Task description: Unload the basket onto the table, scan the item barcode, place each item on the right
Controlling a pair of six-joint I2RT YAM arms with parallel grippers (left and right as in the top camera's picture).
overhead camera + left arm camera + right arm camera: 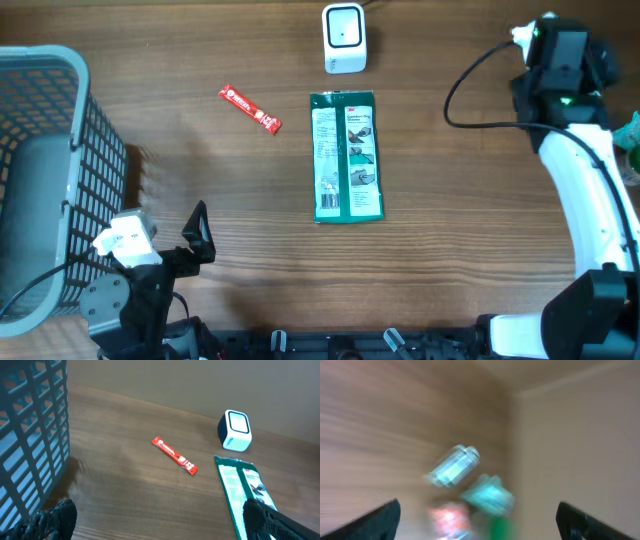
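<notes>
The green package is lying flat below my right gripper and to its left in the overhead view. I will move across and come down onto its green middle strip [342,142].
A white barcode scanner [344,38] stands at the table's far middle, also seen in the left wrist view [235,430]. In front of it a flat green package [347,155] lies lengthwise, label side up. To its left lies a small red stick packet [250,108]. My left gripper [197,235] hovers near the front left edge, open and empty, well apart from both items; in its own view [160,527] the red packet [174,455] and the green package [245,492] lie ahead. My right gripper [575,70] is at the far right, its jaws open [480,525] over blurred small items.
A grey mesh basket [40,180] fills the left side, close beside my left arm [30,435]. A black cable [470,85] loops from the right arm. Blurred teal, red and green things [485,495] sit at the table's right edge by a wall.
</notes>
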